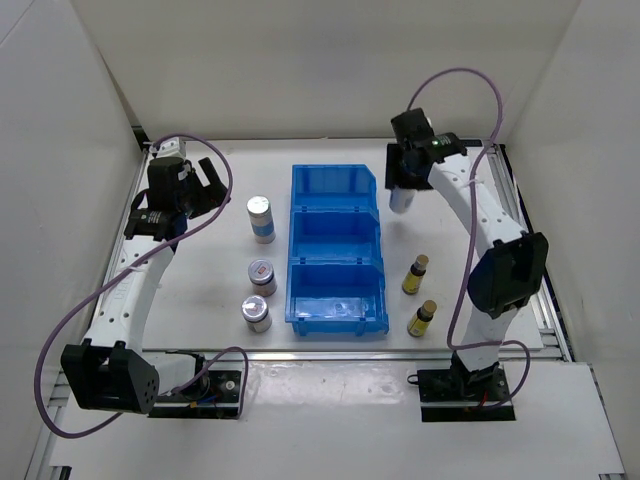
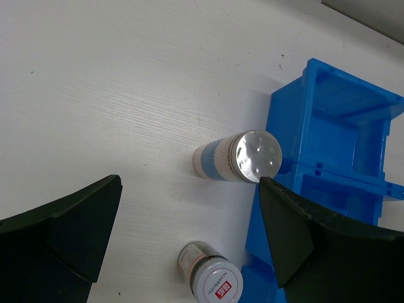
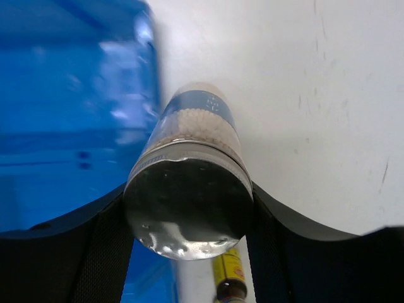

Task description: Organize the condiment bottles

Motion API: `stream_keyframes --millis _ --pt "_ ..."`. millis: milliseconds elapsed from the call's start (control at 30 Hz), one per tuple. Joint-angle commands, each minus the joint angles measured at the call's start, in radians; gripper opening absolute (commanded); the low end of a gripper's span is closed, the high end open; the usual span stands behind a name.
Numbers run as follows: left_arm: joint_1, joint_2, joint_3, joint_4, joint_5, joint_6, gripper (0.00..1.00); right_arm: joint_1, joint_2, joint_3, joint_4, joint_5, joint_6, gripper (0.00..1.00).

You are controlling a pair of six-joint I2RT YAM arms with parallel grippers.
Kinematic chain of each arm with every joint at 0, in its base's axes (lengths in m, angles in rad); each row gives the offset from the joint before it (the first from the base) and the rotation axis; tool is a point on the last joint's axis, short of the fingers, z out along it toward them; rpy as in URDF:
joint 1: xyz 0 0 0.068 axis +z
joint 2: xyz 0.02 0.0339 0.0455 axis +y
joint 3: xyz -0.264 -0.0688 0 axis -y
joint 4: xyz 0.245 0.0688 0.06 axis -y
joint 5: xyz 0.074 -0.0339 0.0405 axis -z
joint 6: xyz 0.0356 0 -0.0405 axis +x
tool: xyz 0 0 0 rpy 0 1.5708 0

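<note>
The tall cylinder [image 1: 400, 201] goes to the left in the top view with my right gripper next, down into the blue bin's far section, which is empty.
My right gripper [image 1: 400, 188] [image 3: 188, 211] is shut on a tall silver-topped cylinder [image 1: 400, 201] [image 3: 197, 136] with a blue-white label, its pads against both sides; the cylinder hangs just right of the blue bin's [image 1: 337, 300] far compartment. My left gripper [image 1: 213, 186] [image 2: 189, 183] hangs open above the table, holding nothing. Below it stand a second silver-topped cylinder [image 1: 261, 218] [image 2: 243, 158] and a short silver-lidded jar [image 1: 262, 275] [image 2: 211, 278]. Another jar [image 1: 256, 313] stands nearer me. Two amber yellow-labelled bottles [image 1: 416, 274] [image 1: 422, 318] stand right of the bin; one [image 3: 228, 271] shows under the held cylinder.
The three-compartment bin [image 2: 328, 126] [image 3: 69, 95] lies in the middle of the table, its compartments showing nothing inside. White walls close the table in at the back and sides. A metal rail [image 1: 520, 215] runs along the right edge.
</note>
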Motion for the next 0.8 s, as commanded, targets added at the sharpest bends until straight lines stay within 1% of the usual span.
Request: stream_keyframes --millis 0,33,67,100,167,267,333,400,733,767 --pt "-0.002 -0.026 -0.005 0.003 0.001 0.003 1.00 0.038 -0.013 0.195 0.057 0.014 -0.035 0.34" --pt "-0.002 -0.017 -0.005 0.003 0.001 0.003 1.00 0.038 0.010 0.278 0.036 0.000 -0.044 0.34" --pt "-0.002 -0.017 -0.005 0.003 0.010 0.003 1.00 0.049 0.036 0.318 0.027 -0.017 -0.044 0.32" --pt "-0.002 -0.017 -0.005 0.003 0.010 0.003 1.00 0.064 0.083 0.356 0.027 -0.028 -0.044 0.32" --pt "-0.002 -0.008 -0.005 0.003 0.010 0.003 1.00 0.093 0.125 0.441 0.014 -0.028 -0.044 0.32" --pt "-0.002 -0.008 -0.005 0.003 0.010 0.003 1.00 0.116 0.234 0.522 0.014 -0.046 -0.044 0.32" --pt "-0.002 -0.008 -0.005 0.003 0.010 0.003 1.00 0.127 0.271 0.582 0.005 -0.055 -0.044 0.32" --pt "-0.002 -0.008 -0.005 0.003 0.010 0.003 1.00 0.136 0.296 0.591 0.005 -0.056 -0.044 0.32" --pt "-0.002 -0.008 0.004 -0.006 0.019 0.003 1.00 0.145 0.372 0.477 0.027 -0.069 -0.016 0.32" --pt "-0.002 -0.008 0.004 -0.006 0.019 0.003 1.00 0.145 0.372 0.476 0.036 -0.069 -0.016 0.36"
